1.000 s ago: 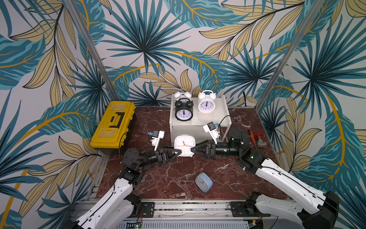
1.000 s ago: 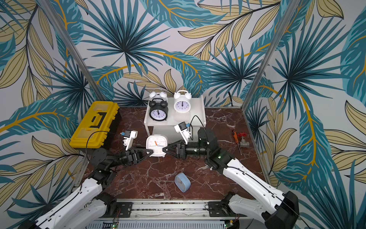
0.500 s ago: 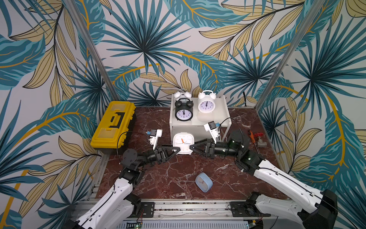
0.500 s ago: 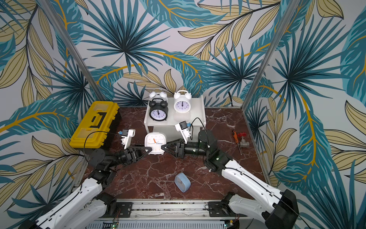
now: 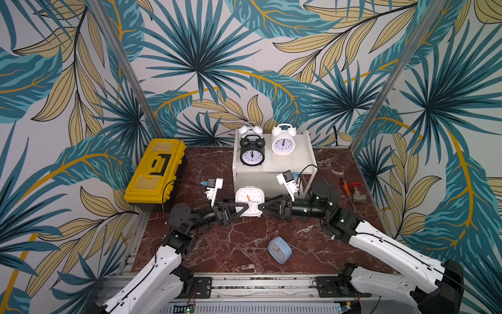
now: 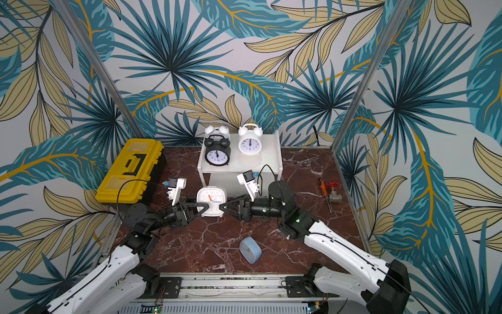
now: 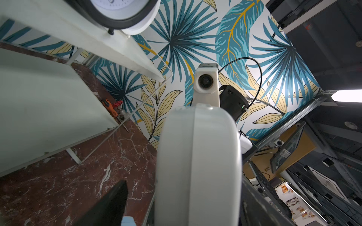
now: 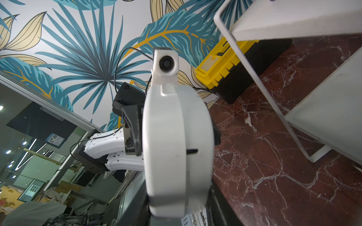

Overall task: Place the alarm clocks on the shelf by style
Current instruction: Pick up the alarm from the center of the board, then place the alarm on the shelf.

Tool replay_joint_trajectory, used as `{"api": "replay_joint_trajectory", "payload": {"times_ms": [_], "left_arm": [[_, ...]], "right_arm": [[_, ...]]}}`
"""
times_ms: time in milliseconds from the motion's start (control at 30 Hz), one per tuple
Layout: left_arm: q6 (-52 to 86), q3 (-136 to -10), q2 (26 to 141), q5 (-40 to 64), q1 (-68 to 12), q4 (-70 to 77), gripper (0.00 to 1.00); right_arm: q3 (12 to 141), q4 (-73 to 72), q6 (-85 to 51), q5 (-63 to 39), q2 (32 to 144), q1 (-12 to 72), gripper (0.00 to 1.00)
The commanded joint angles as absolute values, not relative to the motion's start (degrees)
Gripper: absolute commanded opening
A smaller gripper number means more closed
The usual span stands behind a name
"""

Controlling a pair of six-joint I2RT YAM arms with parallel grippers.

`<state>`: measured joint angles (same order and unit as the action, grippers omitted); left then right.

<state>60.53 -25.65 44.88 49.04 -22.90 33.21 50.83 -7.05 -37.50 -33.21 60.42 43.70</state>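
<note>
I will turn my right gripper outward next and carry the clock into the lower board's empty end by the toolbox (image 8: 320,109). Then I will let go of it there.
A white rounded-square clock (image 5: 249,201) (image 6: 212,202) with orange hands hangs just in front of the white shelf (image 5: 298,157) (image 6: 267,160), by its lower board. My right gripper (image 5: 260,207) (image 8: 176,205) is shut on the clock's right side. My left gripper (image 5: 245,205) (image 7: 184,195) stands open around its left side, one finger (image 7: 111,205) clear of the case. On the top board stand a black twin-bell clock (image 5: 252,155), a white one (image 5: 283,142) and another white one (image 5: 250,130) behind the black. A light blue clock (image 5: 279,249) lies near the table's front.
A yellow toolbox (image 5: 156,171) sits at the back left beside the shelf. A red valve and an orange screwdriver (image 5: 353,190) lie at the right, near the wall. Patterned walls close in the back and both sides.
My left gripper's jaws, shut a second ago, have opened around the white square clock's left side. The right gripper keeps its hold, and the clock has shifted only slightly.
</note>
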Motion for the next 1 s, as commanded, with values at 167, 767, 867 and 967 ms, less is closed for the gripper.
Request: {"api": "replay_joint_trajectory", "payload": {"times_ms": [167, 767, 867, 967], "left_arm": [[52.04, -28.64, 37.96, 40.04, -21.4, 14.16, 0.95], [46.05, -29.8, 22.27, 6.96, -20.57, -19.87, 0.99], [45.88, -29.54, 22.45, 7.29, -20.53, -19.21, 0.99], [45.96, -28.86, 22.45, 6.88, -20.52, -18.74, 0.98]], "right_arm": [[46.24, -7.2, -30.71, -16.92, 55.35, 44.1, 0.18], [39.04, -34.64, -10.71, 20.0, 70.51, 53.31, 0.17], [41.38, -36.06, -8.85, 20.05, 75.09, 53.26, 0.17], [42.89, -38.15, -7.42, 20.55, 78.99, 53.28, 0.18]]}}
